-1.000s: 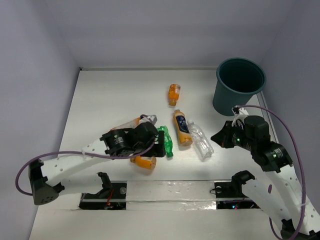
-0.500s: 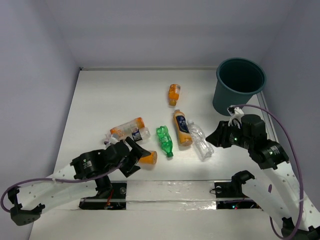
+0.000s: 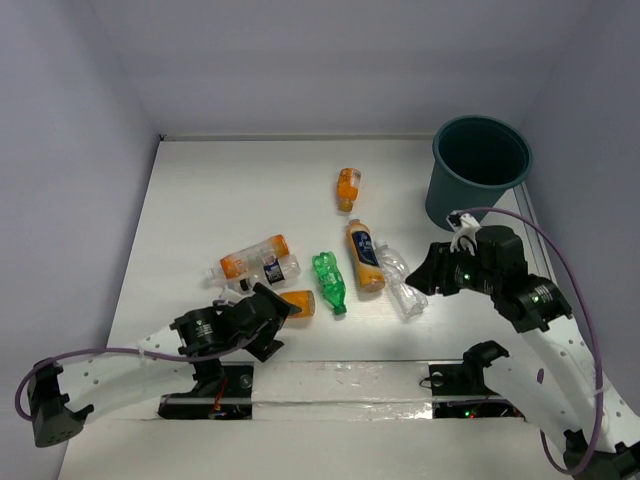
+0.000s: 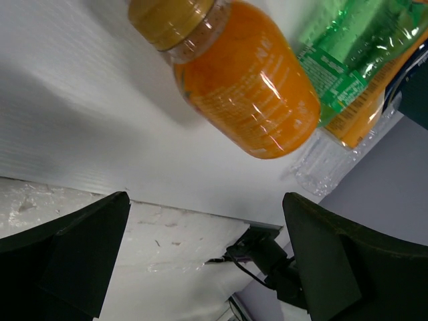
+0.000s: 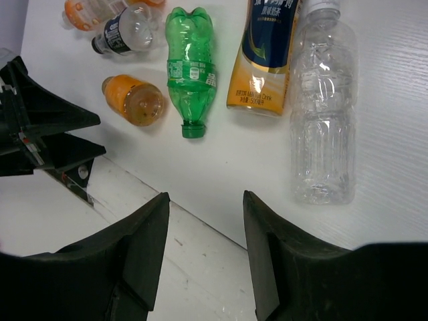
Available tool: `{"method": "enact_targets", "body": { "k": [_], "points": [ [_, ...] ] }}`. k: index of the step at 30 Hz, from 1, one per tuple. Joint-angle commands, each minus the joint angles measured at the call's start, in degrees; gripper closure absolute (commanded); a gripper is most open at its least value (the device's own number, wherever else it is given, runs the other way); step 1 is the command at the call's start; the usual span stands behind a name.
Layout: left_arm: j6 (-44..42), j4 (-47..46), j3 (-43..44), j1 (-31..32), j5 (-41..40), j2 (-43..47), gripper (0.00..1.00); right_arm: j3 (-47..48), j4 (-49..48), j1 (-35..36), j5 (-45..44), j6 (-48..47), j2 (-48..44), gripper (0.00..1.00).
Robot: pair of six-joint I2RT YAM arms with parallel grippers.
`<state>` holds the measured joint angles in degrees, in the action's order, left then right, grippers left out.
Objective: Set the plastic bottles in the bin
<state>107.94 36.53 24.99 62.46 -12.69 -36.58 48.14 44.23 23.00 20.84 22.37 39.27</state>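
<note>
My left gripper will next move down and outward onto the short orange bottle's middle [image 3: 298,304] [image 4: 246,79], then close around it, because it is still beyond the gripper's open, empty fingers.
The dark teal bin [image 3: 480,170] stands at the far right. Plastic bottles lie mid-table: a small orange one [image 3: 347,188], an orange one with a blue label [image 3: 364,255], a clear one [image 3: 403,283], a green one [image 3: 329,281], a short orange one [image 3: 296,303], and further left an orange-tinted one [image 3: 250,258] beside a dark-labelled clear one [image 3: 280,268]. My left gripper [image 4: 206,200] is open and empty, just short of the short orange bottle [image 4: 247,87]. My right gripper [image 5: 206,197] is open and empty, hovering near the clear bottle [image 5: 323,114].
A taped strip [image 3: 340,380] runs along the near table edge between the arm bases. Grey walls close in the table on the left, back and right. The green bottle [image 5: 190,67] lies cap-first toward the near edge.
My left arm pulled back from the bottle cluster toward the near edge and its jaws spread wider. My right gripper went from shut to open and shifted left toward the clear bottle.
</note>
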Motion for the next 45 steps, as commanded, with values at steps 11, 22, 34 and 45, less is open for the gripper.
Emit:
{"method": "enact_targets", "body": {
  "k": [11,22,34,45],
  "points": [
    [3.43,-14.38,0.92,-12.62,-4.19,-11.38,0.01,0.9,-2.22,0.55,3.76,-3.56,0.11,0.46],
    [-0.19,-15.53,3.92,-13.85,-1.37,-23.09,0.01,0.99,-1.69,1.08,5.79,-3.39,-2.44,0.46],
    [-0.8,-14.12,4.8,-12.01,-2.25,-26.53,0.3,0.56,-6.16,1.08,2.36,0.56,1.51,0.46],
    [-8.27,-6.92,11.91,-3.05,-5.41,-24.42,0.53,3.27,-17.68,16.0,-8.77,5.13,16.53,0.32]
  ]
}}
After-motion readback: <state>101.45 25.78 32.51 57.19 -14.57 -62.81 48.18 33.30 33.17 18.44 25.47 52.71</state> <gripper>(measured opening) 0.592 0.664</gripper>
